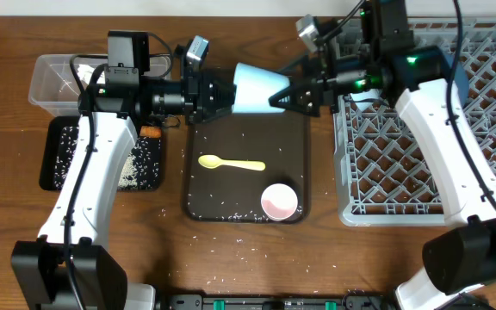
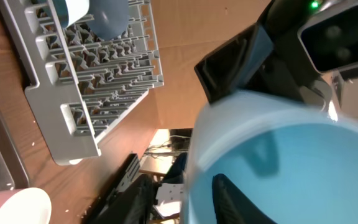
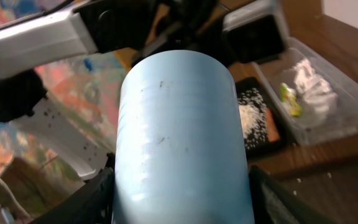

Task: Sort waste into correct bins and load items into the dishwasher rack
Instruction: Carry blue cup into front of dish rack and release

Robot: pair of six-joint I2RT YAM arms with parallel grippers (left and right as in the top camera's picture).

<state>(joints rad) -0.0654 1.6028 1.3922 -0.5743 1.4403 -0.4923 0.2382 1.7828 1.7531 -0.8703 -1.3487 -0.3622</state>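
Observation:
The blue cup goes back over the dishwasher rack in my right gripper next. It then comes down for release in the rack's near corner (image 1: 367, 170) beside the tray, since that spot is empty.
A small blue cup (image 1: 252, 86) lies on its side in the air above the far edge of the dark brown serving tray (image 1: 293, 155). My left gripper (image 1: 222, 93) is shut on its rim, one finger inside the cup (image 2: 278, 155). My right gripper (image 1: 287, 95) is shut on its base end (image 3: 179, 124), a finger on each side. A pink cup (image 1: 279, 201) and a yellow spoon (image 1: 231, 164) lie on the brown tray. The dishwasher rack (image 1: 429, 138) stands at the right. The left wrist view shows a white bowl (image 2: 73, 9) and a dark-blue bowl (image 2: 110, 18) in it.
The clear tub (image 1: 54, 82) at the far left holds white tissue (image 3: 309, 81) and a yellow-green wrapper (image 3: 288, 93). The black tray (image 1: 102, 164) in front of it holds rice, with an orange stick (image 1: 151, 132) at its far right corner. Rice grains are scattered on the brown tray and the table.

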